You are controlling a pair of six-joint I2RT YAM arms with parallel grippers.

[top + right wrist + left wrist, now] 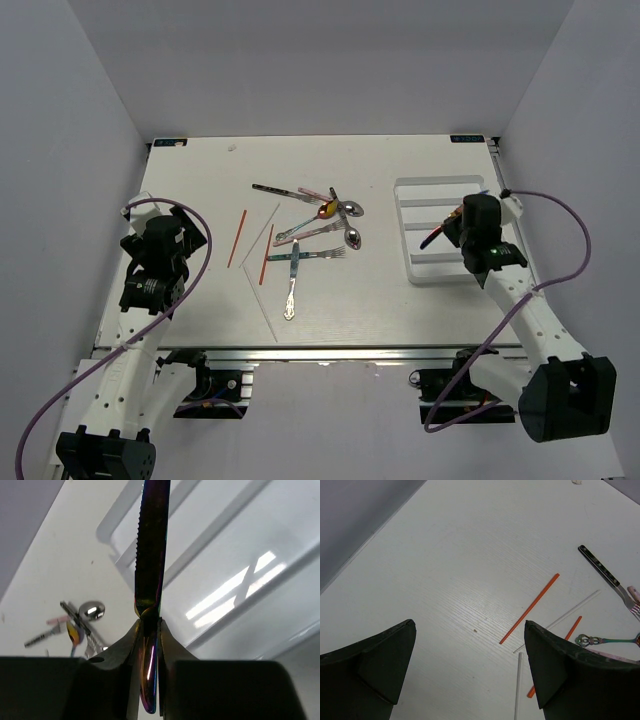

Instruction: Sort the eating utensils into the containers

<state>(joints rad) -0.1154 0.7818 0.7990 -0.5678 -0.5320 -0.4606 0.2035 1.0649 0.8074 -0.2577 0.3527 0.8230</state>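
Observation:
The knife slants across the tray's dividers, so next my right gripper will turn and move back and down into the tray's nearest section [438, 270] [280, 622] to release the knife's handle.
My right gripper [149, 630] is shut on the handle of an iridescent knife [150, 545], whose serrated blade points away over the white cutlery tray [210, 575]. From above, this gripper [452, 226] hangs over the tray [412, 270] at the right, with the knife [432, 238] slanting down into it. Other utensils lie heaped mid-table [325, 212]. My left gripper [470, 670] is open and holds nothing; it hovers over bare table at the left [160, 218]. An orange chopstick [530, 608] lies just ahead of it to the right.
Two orange chopsticks [237, 238] [266, 255] and two white ones [265, 225] [262, 300] lie left of the heap. A silver utensil [290, 295] and a teal-handled fork [305, 255] lie nearer the front. A black-handled fork [600, 567] shows in the left wrist view. Grey walls enclose the table.

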